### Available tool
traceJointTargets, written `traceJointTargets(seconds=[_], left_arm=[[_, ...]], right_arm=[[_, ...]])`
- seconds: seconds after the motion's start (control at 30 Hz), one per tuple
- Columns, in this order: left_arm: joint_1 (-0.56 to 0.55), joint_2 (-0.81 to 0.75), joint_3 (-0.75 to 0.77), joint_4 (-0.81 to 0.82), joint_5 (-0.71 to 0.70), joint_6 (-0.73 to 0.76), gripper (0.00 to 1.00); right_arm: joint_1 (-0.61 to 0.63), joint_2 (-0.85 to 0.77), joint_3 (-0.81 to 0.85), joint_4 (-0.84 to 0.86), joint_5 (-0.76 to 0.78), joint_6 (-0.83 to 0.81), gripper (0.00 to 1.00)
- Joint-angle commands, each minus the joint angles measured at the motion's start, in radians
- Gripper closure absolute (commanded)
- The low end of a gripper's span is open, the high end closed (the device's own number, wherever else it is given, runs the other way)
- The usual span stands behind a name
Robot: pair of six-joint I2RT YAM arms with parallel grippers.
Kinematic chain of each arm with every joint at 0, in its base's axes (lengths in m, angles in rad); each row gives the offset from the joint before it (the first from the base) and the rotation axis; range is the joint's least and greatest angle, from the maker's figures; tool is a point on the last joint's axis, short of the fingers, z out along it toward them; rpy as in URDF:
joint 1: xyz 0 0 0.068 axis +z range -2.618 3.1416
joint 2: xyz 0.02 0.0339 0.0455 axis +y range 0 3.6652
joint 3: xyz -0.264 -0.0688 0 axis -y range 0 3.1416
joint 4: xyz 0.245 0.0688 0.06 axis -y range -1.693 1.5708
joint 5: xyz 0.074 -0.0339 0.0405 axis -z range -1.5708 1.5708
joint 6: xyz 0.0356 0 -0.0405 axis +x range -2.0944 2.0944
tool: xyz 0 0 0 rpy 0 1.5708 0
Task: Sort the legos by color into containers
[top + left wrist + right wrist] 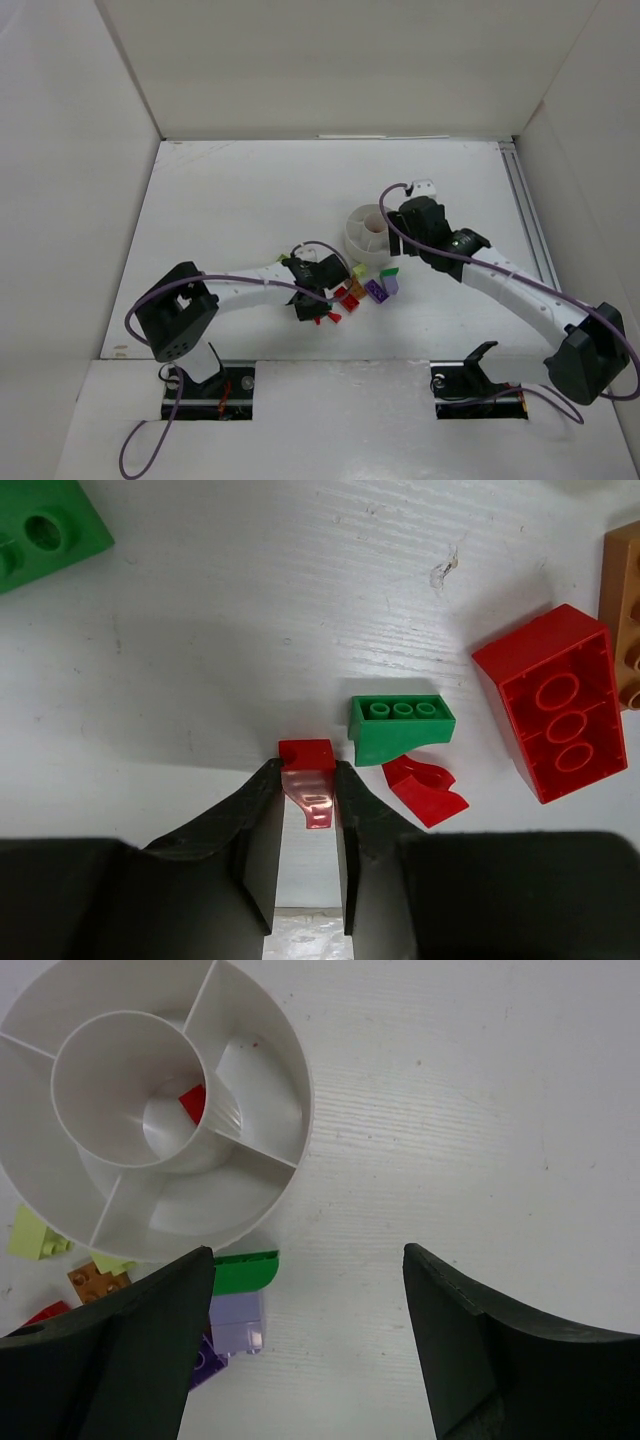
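I should lift the red wedge with my left gripper and carry it outward over the white tub's central circle (pixel 150 1101), because a red piece (pixel 193 1102) is already in there.
The round white tub (pixel 366 231) stands mid-table, and in the right wrist view (pixel 290 1080) a red piece (pixel 193 1102) shows at its central circle. The legos (pixel 365 285) lie in a cluster just in front of the tub. My left gripper (pixel 307 770) is shut on a small red wedge (pixel 308 758) at the cluster's near left edge (pixel 318 302). Next to it lie a green brick (pixel 402 725), another red wedge (pixel 425 792) and a large red brick (pixel 555 715). My right gripper (pixel 307 1257) is open and empty, beside the tub's right side (pixel 398 226).
An orange-brown brick (pixel 622 610) and a green brick (pixel 45 530) lie at the edges of the left wrist view. By the tub's near side lie a green wedge (pixel 245 1272), a lilac brick (pixel 237 1320) and yellow-green pieces (pixel 35 1235). White walls enclose the table.
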Motion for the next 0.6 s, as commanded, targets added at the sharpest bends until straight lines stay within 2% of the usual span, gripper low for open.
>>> traceJointTargets(seconds=[0.0,0.13,0.27,0.3,0.4,0.47,0.57], left_arm=[[-0.019,0.013,0.027,-0.098,-0.065,-0.028,0.98],[-0.019,-0.051,0.091,-0.153,-0.120,-0.018,1.00],[-0.019,-0.099,0.196,-0.142,-0.253,0.076,1.00],[-0.019,-0.111,0.219,-0.122,-0.276,0.147,1.00],[-0.001,-0.100,0.324,-0.001,-0.351,0.276,1.00],[0.024,-0.073,0.406,0.101,-0.352,0.411,1.00],[0.084,-0.025,0.498,0.245,-0.274,0.587,1.00]], right_arm=[[-0.008,-0.053,-0.008,0.004,0.029,0.011,0.19],[-0.018,-0.097,-0.018,0.004,0.039,0.011,0.19],[-0.054,-0.154,-0.036,0.004,0.059,0.031,0.19],[-0.064,-0.163,-0.036,0.004,0.059,0.031,0.19],[-0.118,-0.191,-0.036,-0.037,0.097,0.053,0.19],[-0.158,-0.231,-0.036,-0.051,0.106,0.073,0.19],[-0.211,-0.272,-0.036,-0.051,0.092,0.073,0.19]])
